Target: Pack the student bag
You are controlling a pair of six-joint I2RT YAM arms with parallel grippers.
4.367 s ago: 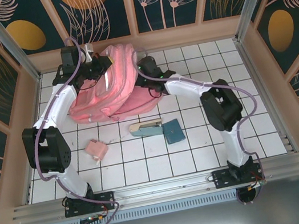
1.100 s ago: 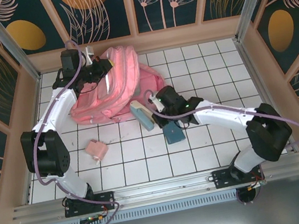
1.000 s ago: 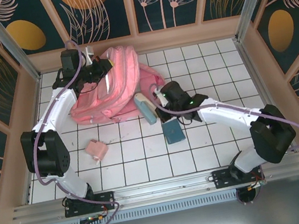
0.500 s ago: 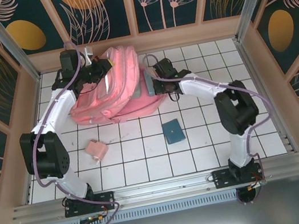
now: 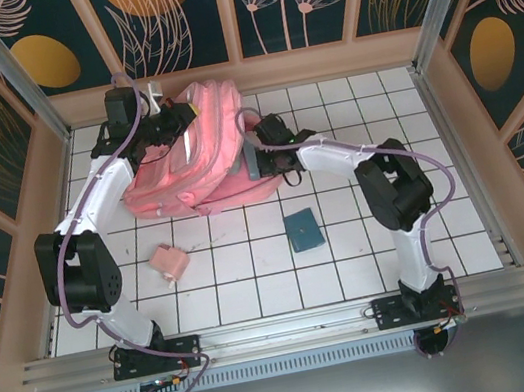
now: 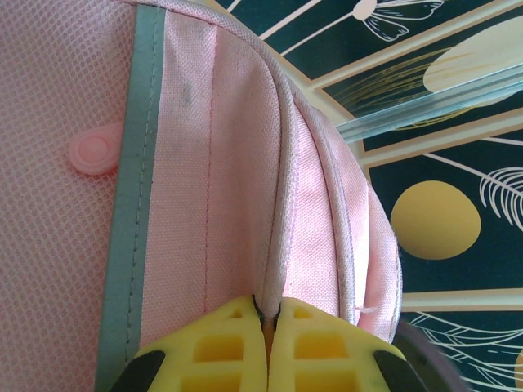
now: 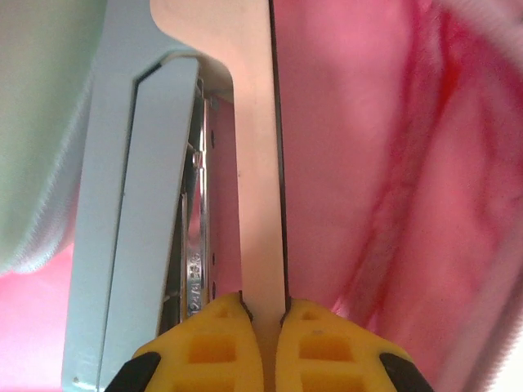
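Next, my right gripper eases outward along the bag's pink lining, which lies outward of it, and releases the stapler's cream arm. Cloth is on either side of the stapler, hence this move.
The student bag, a big soft pink backpack, lies at the back of the tiled table. My left gripper is shut on a piped seam of the bag's rim, its yellow fingertips pinching the fabric and holding that edge up. My right gripper is shut on the beige base of a pale blue stapler. The stapler stands on edge at the bag's right side, and pink lining shows just past it.
A small teal book lies on the tiles in front of the bag. A small pink pouch sits to the front left. Wooden walls close in the back and sides.
My right arm has carried the stapler from the middle of the table up and back to the bag's right side. The left gripper has kept its hold on the bag's rim.
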